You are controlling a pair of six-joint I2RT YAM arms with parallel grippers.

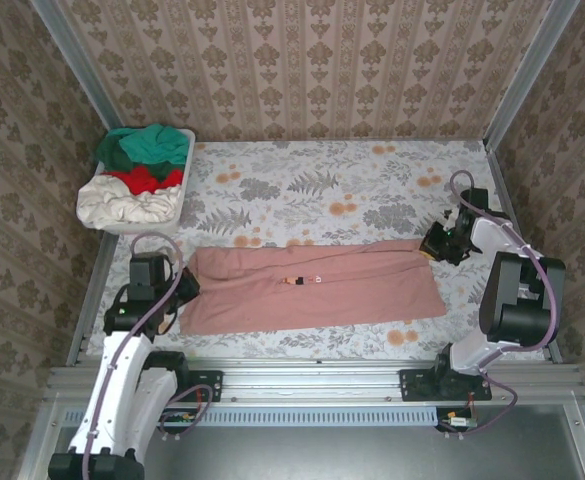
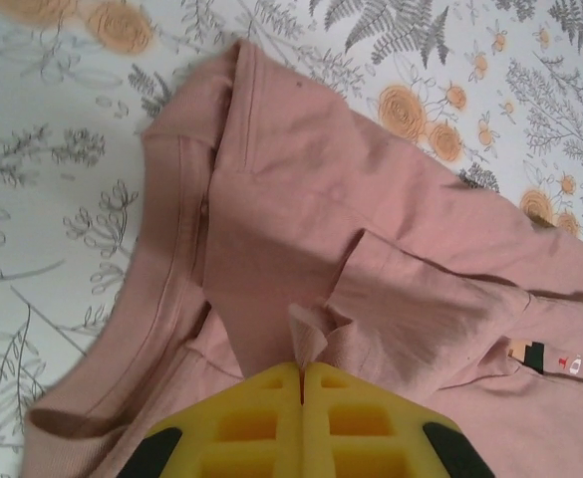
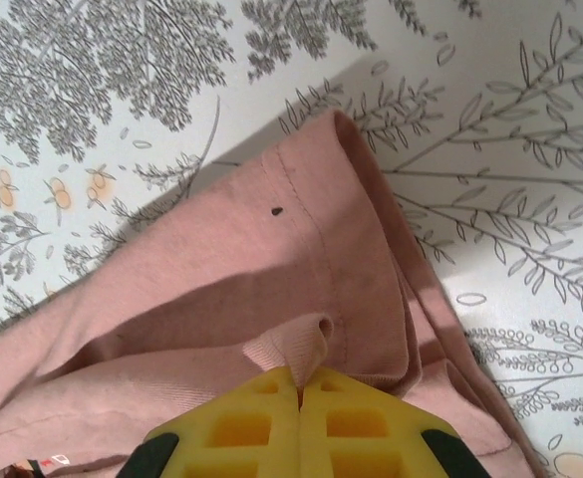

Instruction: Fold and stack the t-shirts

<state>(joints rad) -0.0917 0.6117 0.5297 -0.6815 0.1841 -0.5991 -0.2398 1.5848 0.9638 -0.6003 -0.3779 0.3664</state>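
I will pull the pinched fold back and down toward the near corner of the collar end (image 1: 192,322) with my left gripper, because the cloth stands crumpled beside the collar.
A dusty-pink t-shirt (image 1: 312,285) lies stretched sideways across the near part of the table, its small print (image 1: 294,281) near the middle. My left gripper (image 1: 179,287) is shut on the shirt's left end; in the left wrist view its yellow fingers (image 2: 302,373) pinch a fold of pink cloth (image 2: 311,334) beside the collar (image 2: 166,249). My right gripper (image 1: 434,243) is shut on the shirt's upper right corner, and in the right wrist view a pinched ridge of fabric (image 3: 291,349) rises between the fingers (image 3: 299,383) near the hem (image 3: 371,229). Teal-green (image 1: 147,145), red (image 1: 144,178) and cream (image 1: 127,205) t-shirts sit in a basket.
The white plastic laundry basket (image 1: 182,175) stands at the table's far left. The floral tablecloth (image 1: 342,190) lies bare behind the pink shirt. Patterned walls and metal frame posts (image 1: 517,75) close in the sides and the back.
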